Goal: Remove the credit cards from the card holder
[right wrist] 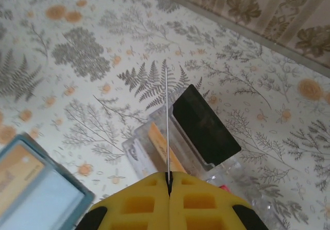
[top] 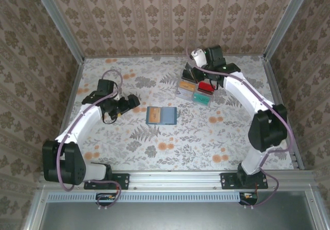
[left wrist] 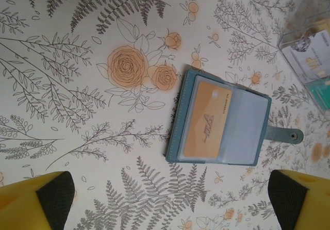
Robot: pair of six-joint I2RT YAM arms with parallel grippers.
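The thin card is below my right gripper. Next I should turn my right gripper parallel to the black card in the clear organizer, lower the thin card into that black card's section [top: 188, 76] [right wrist: 200, 126] and then release it.
The teal card holder [top: 161, 115] lies open and flat in the middle of the table. An orange-tan credit card [left wrist: 206, 126] sits in its left pocket, and the right pocket looks pale and plain. My left gripper [left wrist: 172, 199] hovers open just left of the card holder [left wrist: 221, 124], with nothing between its fingers. At the back of the table my right gripper [right wrist: 168, 181] is shut on a thin pale credit card [right wrist: 167, 121], seen edge-on. That card stands upright over the clear tray [right wrist: 136, 150]. A corner of the card holder [right wrist: 31, 189] shows at the lower left.
The clear compartment tray [top: 196, 91] holds a black card [right wrist: 203, 124], an orange card [right wrist: 162, 150], a red card [top: 205, 87] and a teal card [top: 201, 98]. Patterned walls close in the table at the back and sides.
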